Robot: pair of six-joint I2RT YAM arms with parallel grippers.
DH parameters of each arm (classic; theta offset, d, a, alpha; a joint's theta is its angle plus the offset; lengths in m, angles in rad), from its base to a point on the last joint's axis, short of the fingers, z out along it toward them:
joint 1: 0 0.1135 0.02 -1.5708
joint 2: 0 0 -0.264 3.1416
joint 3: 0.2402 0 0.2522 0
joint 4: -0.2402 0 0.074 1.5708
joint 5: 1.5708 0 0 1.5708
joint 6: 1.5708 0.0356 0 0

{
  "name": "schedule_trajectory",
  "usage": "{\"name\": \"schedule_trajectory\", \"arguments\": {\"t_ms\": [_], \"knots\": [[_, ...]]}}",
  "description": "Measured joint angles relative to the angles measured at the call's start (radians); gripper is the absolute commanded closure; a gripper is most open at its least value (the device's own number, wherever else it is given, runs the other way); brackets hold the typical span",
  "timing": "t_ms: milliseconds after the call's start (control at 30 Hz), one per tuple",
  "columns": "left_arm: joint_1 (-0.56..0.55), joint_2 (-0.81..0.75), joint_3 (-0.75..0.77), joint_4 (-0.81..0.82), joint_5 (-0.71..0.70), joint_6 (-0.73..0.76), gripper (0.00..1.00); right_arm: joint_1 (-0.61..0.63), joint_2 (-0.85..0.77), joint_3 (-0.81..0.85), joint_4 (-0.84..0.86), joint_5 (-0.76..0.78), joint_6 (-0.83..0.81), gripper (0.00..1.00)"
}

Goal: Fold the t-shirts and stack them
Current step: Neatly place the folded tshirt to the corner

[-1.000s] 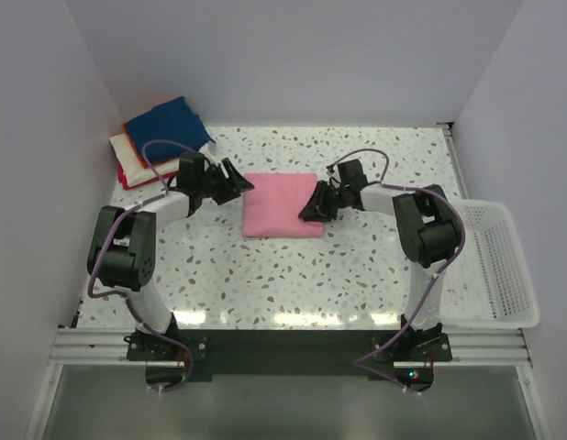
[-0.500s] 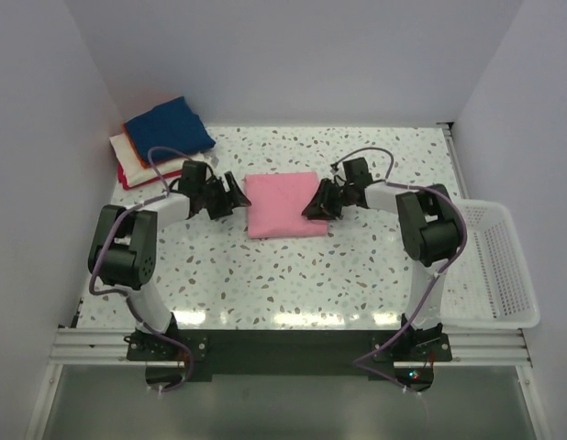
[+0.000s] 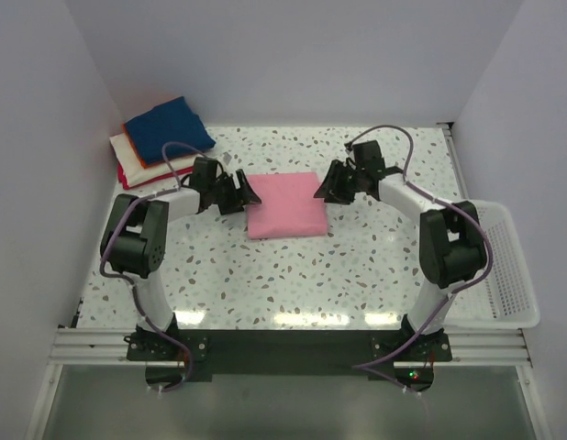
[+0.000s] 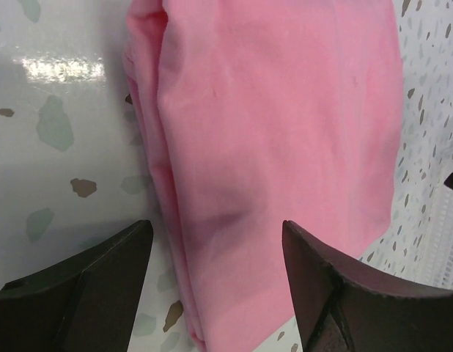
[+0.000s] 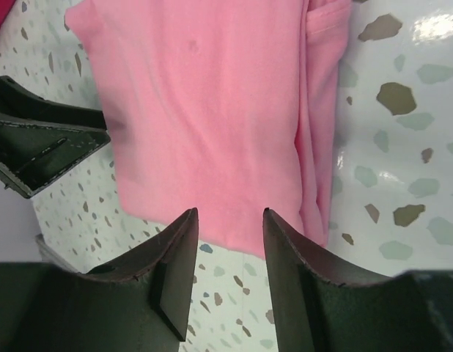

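My left gripper will lower toward the right gripper, onto the pink t-shirt's folded edge between its open fingers.
The pink t-shirt [image 3: 283, 204] lies folded into a rectangle at the middle of the table; it also shows in the left wrist view [image 4: 270, 147] and in the right wrist view [image 5: 212, 117]. My left gripper [image 3: 247, 194] is open and empty at its left edge, its jaws either side of the folded edge [image 4: 218, 242]. My right gripper [image 3: 322, 189] is open and empty at the shirt's upper right corner [image 5: 230, 220]. A stack of folded shirts stands at the back left, navy blue [image 3: 169, 128] on top of orange, white and red layers.
A white mesh basket [image 3: 499, 266] hangs at the table's right edge. The speckled table [image 3: 293, 275] is walled on the left, back and right. My left gripper's fingers show in the right wrist view [image 5: 43, 143].
The pink shirt has slid slightly right. My right gripper has pulled back up off the shirt's right edge to its upper right corner. My left gripper has followed the shirt's left edge rightward.
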Motion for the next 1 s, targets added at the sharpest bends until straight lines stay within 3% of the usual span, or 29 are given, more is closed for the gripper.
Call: {"name": "schedule_trajectory", "arguments": {"t_ms": [133,300,600,800,900,933,1000], "knots": [[-0.03,0.013,0.021,-0.004,-0.038,0.0,0.25,-0.002,-0.017,0.035,-0.047,0.089,-0.024,0.52],[-0.069,0.031,0.055,-0.019,-0.094,0.0,0.25,-0.002,-0.016,0.052,-0.094,0.175,-0.06,0.4],[-0.109,0.089,0.132,-0.023,-0.135,-0.001,0.31,-0.002,0.04,0.057,-0.093,0.192,-0.085,0.39],[-0.125,0.121,0.171,-0.032,-0.161,-0.002,0.5,0.001,0.04,0.023,-0.079,0.19,-0.08,0.39],[-0.149,0.152,0.209,-0.047,-0.192,-0.003,0.67,0.003,0.04,-0.003,-0.075,0.193,-0.078,0.39],[-0.158,0.161,0.22,-0.049,-0.202,-0.002,0.81,0.005,0.039,-0.013,-0.075,0.193,-0.076,0.39],[-0.177,0.178,0.24,-0.062,-0.225,-0.004,0.94,0.006,0.034,-0.031,-0.074,0.193,-0.071,0.39]]}}
